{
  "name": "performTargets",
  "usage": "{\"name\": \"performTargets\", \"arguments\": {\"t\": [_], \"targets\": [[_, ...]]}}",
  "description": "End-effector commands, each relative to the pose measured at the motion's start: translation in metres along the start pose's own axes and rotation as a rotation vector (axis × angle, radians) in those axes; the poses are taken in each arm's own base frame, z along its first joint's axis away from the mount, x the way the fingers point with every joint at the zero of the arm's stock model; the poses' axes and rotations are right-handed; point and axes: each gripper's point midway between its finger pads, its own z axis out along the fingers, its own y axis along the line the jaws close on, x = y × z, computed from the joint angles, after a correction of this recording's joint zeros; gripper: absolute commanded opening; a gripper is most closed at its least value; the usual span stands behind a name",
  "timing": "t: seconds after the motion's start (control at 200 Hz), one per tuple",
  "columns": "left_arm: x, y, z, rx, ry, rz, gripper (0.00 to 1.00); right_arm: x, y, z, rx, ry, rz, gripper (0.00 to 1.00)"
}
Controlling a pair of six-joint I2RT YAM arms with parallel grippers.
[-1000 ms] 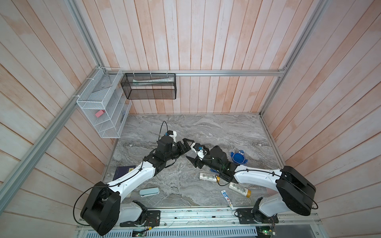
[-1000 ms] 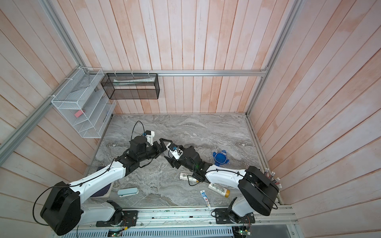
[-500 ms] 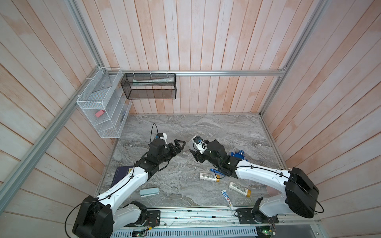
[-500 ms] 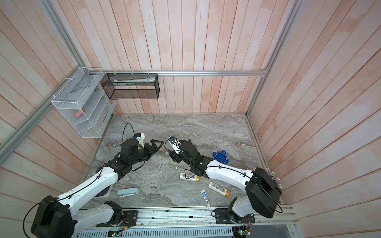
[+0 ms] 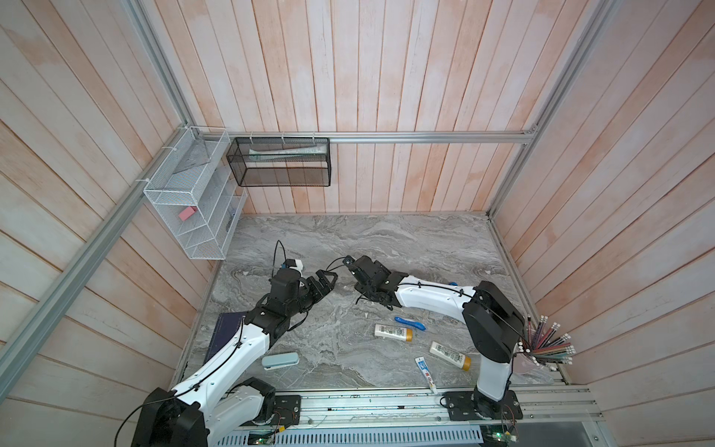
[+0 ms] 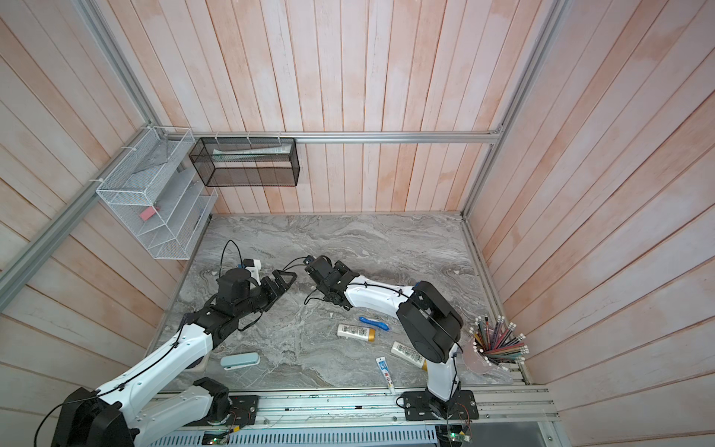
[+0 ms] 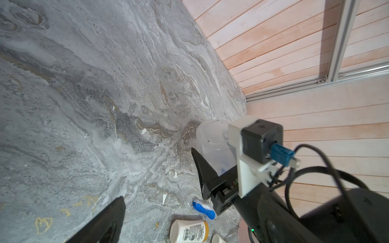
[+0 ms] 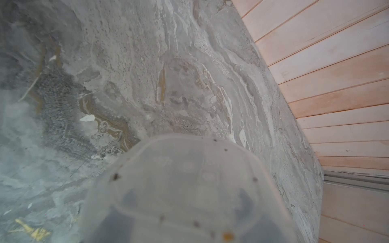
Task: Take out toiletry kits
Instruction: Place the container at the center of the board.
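The toiletry kits are already outside. My right gripper will next tilt its fingers down, lower the jar (image 7: 210, 134) onto the bare marble below and let go of it.
The toiletry kits lie on the marble table (image 5: 348, 240) at the front right. They are a white bottle (image 5: 392, 332) with an amber cap, another such bottle (image 5: 449, 355), a small toothpaste tube (image 5: 425, 371) and a blue toothbrush (image 5: 410, 323). The left wrist view shows the toothbrush (image 7: 204, 208) and one bottle (image 7: 188, 231). My right gripper (image 5: 363, 281) is shut on a clear plastic jar (image 7: 210, 134) with no lid. The jar (image 8: 185, 189) fills the lower right wrist view. My left gripper (image 5: 329, 280) stands open and empty, a short gap left of the right one.
A pale blue case (image 5: 280, 360) and a dark notebook (image 5: 226, 336) lie near the left arm. A cup of pencils (image 5: 545, 344) stands at the front right edge. A white wire rack (image 5: 193, 201) and a black mesh basket (image 5: 278, 162) hang on the walls.
My left gripper has drawn back to the left, away from the right one. The right arm has swung left and toward the back with the jar, uncovering the toothbrush and a bottle.
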Motion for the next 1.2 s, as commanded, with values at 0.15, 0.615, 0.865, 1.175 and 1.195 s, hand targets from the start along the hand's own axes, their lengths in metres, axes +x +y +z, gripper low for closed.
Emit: {"name": "performTargets", "arguments": {"t": [0.15,0.615,0.865,1.175,1.195], "targets": [[0.002,0.011,-0.004,-0.034,0.003,0.017,1.0,-0.013,-0.014,0.015,0.017,0.044,-0.049,0.52],[0.006,0.018,0.002,-0.038,0.021,0.007,1.0,0.013,-0.004,0.055,-0.115,0.188,-0.024,0.84],[0.006,0.019,0.004,-0.033,0.022,0.005,1.0,-0.013,-0.012,0.033,-0.193,0.023,0.144,0.98],[0.0,0.013,0.003,-0.006,0.012,0.02,1.0,-0.019,-0.055,-0.087,-0.204,-0.11,0.393,0.98],[0.0,0.012,0.003,-0.001,0.011,0.02,1.0,-0.014,-0.053,-0.095,-0.214,-0.112,0.416,0.98]]}}
